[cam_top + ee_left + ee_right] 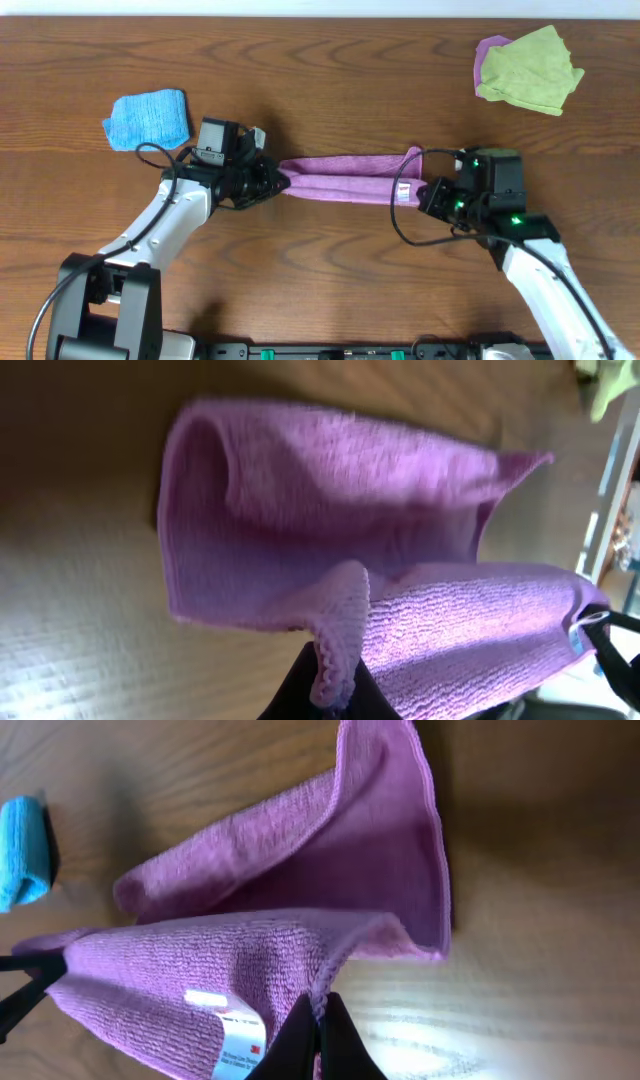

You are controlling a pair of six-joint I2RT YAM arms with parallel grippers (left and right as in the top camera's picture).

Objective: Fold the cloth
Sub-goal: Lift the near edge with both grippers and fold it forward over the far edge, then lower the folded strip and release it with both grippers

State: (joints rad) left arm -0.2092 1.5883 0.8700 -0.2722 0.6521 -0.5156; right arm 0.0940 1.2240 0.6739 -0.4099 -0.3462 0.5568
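Observation:
The lying cloth's far edge (298, 161) (212, 412) is outward and below my left gripper. My left gripper will next carry the pinched corner outward and down onto it, then let go of the corner.
A purple cloth (345, 178) hangs stretched between my two grippers in the middle of the table, folded lengthwise into a narrow band. My left gripper (272, 181) is shut on its left corner, seen in the left wrist view (335, 680) pinching the cloth (320, 540). My right gripper (425, 193) is shut on its right end, seen in the right wrist view (320, 1020) pinching the cloth's edge (300, 890). A white label (235, 1035) hangs next to the right fingers.
A folded blue cloth (150, 119) lies at the back left, just behind the left arm. A crumpled green cloth (530, 68) on a purple one (490, 50) lies at the back right.

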